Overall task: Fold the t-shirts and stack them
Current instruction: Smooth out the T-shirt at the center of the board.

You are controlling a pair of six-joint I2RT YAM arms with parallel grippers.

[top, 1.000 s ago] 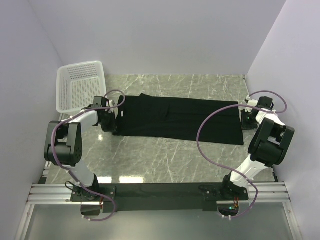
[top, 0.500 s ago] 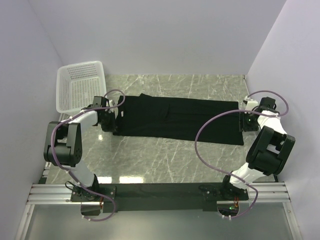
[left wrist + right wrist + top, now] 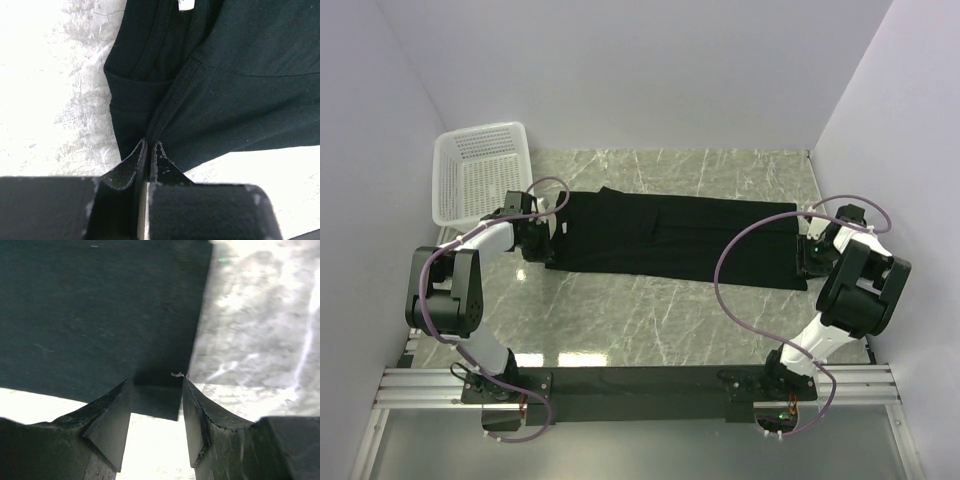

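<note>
My left gripper should next pull the shirt's pinched seam back and release it on bare tabletop nearer my base, as the shirt (image 3: 240, 100) lies toward the back wall.
One black t-shirt (image 3: 670, 240) lies flat on the marble table, folded into a long strip running left to right. My left gripper (image 3: 544, 248) is at its left, collar end. In the left wrist view the gripper (image 3: 150, 145) is shut, pinching the edge of the shirt (image 3: 240, 100) at a seam near the collar. My right gripper (image 3: 806, 264) is at the shirt's near right corner. In the right wrist view it (image 3: 156, 382) is open, low over the table, with the corner of the shirt (image 3: 100, 315) lying between its fingers.
A white plastic basket (image 3: 480, 185) stands at the back left, just behind the left gripper. Grey walls close in the table on the left, back and right. The right arm's purple cable (image 3: 730, 270) loops over the shirt's right part.
My right gripper has moved along the shirt's right edge toward the near side, to the near right corner. The left gripper and the shirt have not moved.
</note>
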